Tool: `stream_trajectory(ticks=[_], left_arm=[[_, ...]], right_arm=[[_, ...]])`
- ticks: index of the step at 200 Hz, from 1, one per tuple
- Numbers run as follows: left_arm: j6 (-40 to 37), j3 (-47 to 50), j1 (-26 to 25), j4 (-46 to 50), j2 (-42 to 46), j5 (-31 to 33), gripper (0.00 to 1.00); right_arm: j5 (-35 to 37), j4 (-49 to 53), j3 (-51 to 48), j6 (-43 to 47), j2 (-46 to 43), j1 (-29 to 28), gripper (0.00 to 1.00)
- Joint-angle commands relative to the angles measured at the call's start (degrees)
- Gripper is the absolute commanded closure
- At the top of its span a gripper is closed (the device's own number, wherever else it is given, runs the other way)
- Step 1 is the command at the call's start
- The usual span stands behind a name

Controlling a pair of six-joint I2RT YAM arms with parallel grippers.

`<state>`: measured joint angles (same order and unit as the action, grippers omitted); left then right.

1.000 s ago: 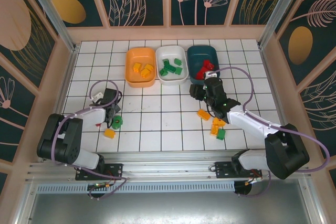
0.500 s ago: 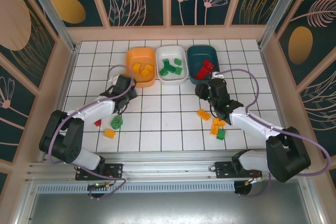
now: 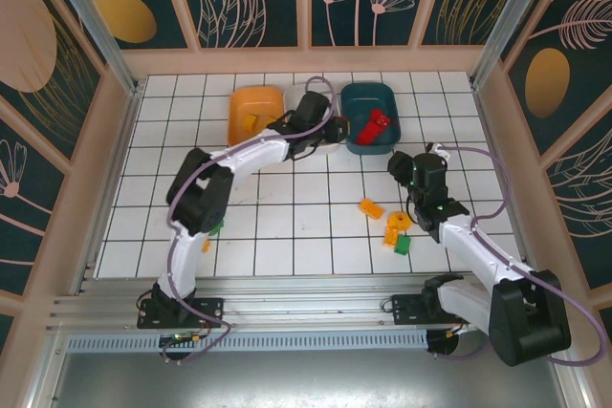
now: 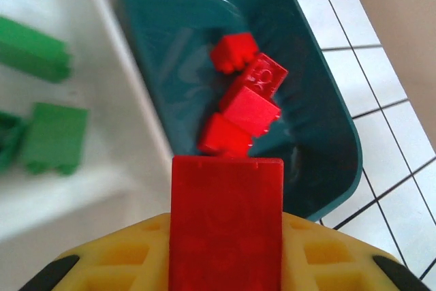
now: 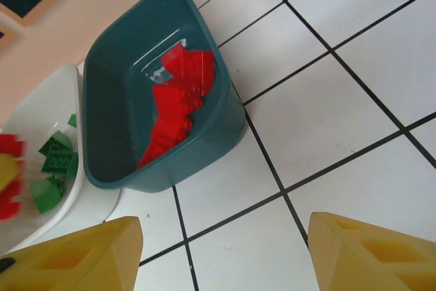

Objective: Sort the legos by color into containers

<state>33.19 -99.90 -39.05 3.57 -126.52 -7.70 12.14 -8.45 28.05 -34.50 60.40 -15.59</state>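
My left gripper is beside the teal tub's near end [image 3: 381,137] [image 4: 294,165], where red bricks are gathered, so next it will move sideways over that end and let go of the red brick.
My left gripper [image 3: 323,133] is shut on a red brick [image 4: 226,223] and hovers over the right side of the white tub [image 4: 129,93], beside the dark teal tub [image 3: 363,100]. The teal tub [image 4: 170,32] holds several red bricks [image 4: 248,97]. Green bricks [image 4: 54,138] lie in the white tub. The orange tub [image 3: 260,99] holds a yellow brick [image 3: 251,121]. My right gripper [image 3: 405,167] is open with nothing between its fingers, over bare tiles just near-right of the teal tub [image 5: 122,66]. Its fingertips [image 5: 82,257] frame a tile joint.
Loose bricks lie on the tiles left of the right arm: an orange one [image 3: 370,207], an orange cluster [image 3: 394,226] and a green one [image 3: 403,245]. A green brick [image 3: 216,226] and an orange one [image 3: 204,244] sit by the left arm's lower links. Wooden walls ring the table.
The left arm swung from the table's left side up and right to the tubs. The right gripper drew back to the right, away from the teal tub's front.
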Motion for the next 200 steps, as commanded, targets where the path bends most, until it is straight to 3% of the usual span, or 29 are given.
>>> stream_trajectory(ticks=[1,49,72,83,117,131,155,185,200], left_arm=[[-2.87,-8.48,-0.45,2.45,-3.85,-7.04,1.00],[-2.08,-24.74,-0.83,9.17,-14.82,-9.10,0.92],[-2.44,-29.09,-0.85,11.54,-16.85,-9.15,0.70],[-3.16,-29.98,-0.75,11.93,-16.39,-9.09,0.52],[-5.99,-29.13,-0.81,11.97,-10.23,-6.00,0.27],[-7.35,-25.55,-0.82,9.73,-5.10,-3.95,0.17],[-9.36,-17.33,-0.78,8.06,4.11,-0.66,0.17],[-7.30,12.62,-0.77,-4.61,23.98,9.00,0.13],[-1.91,27.72,-0.68,-8.67,34.87,20.40,0.07]], right_arm=[[0.98,-1.88,-0.81,-1.51,-0.72,0.79,0.34],[-0.47,-2.20,-0.54,-0.97,-0.39,0.92,0.34],[-0.28,-1.91,-0.39,-0.66,-0.30,0.94,0.34],[-0.47,-1.72,-0.19,-0.52,-0.32,0.99,0.34],[-0.81,-2.79,-0.85,0.21,-0.44,1.01,0.34],[-0.97,-2.97,-0.68,0.48,-0.05,0.96,0.34],[-1.59,-4.23,-0.97,1.60,-0.47,-0.08,0.34],[-0.55,-6.05,-0.36,4.74,0.71,-4.49,0.34],[2.86,-5.39,1.04,7.07,2.39,-8.19,0.34]])
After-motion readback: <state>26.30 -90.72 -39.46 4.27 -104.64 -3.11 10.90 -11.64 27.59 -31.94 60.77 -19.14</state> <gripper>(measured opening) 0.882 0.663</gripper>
